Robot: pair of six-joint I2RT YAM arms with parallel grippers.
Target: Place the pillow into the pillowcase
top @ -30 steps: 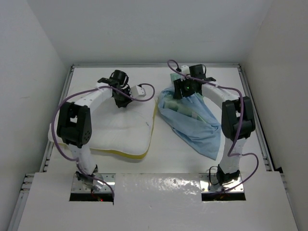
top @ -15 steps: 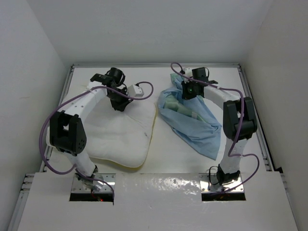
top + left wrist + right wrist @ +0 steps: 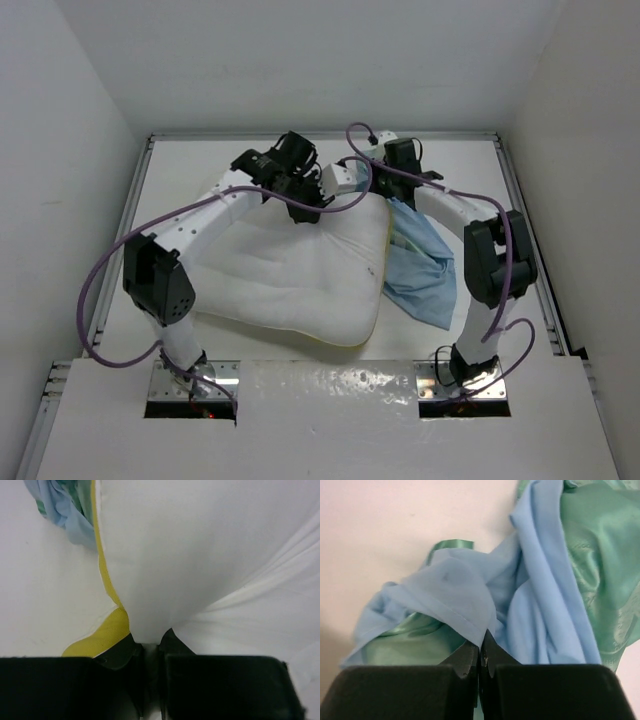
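My left gripper draws the pinched fabric outward toward the pillowcase's far end next and releases it, because that end lies farther outward than my pinch.
The white quilted pillow (image 3: 290, 280) lies across the middle of the table, a yellow band (image 3: 107, 630) along its edge. My left gripper (image 3: 303, 205) is at its far edge, shut on a pinch of the pillow's white fabric (image 3: 150, 639). The pillowcase (image 3: 420, 262), light blue outside and mint green inside (image 3: 600, 555), lies crumpled to the right, its left part under the pillow's right edge. My right gripper (image 3: 393, 178) is at the pillowcase's far end, shut on a blue hemmed fold (image 3: 481, 647). The left wrist view catches a bit of pillowcase (image 3: 60, 505) just beyond the pillow's corner.
White walls box in the table on three sides. Metal rails run along its left (image 3: 125, 230) and right (image 3: 525, 230) edges. Purple cables (image 3: 110, 270) loop off both arms. The two arm bases (image 3: 190, 375) stand at the near edge.
My left arm has dragged the pillow right until it overlaps the pillowcase. My right gripper has shut on the pillowcase's blue edge and pulled it back and left, bunching the fabric.
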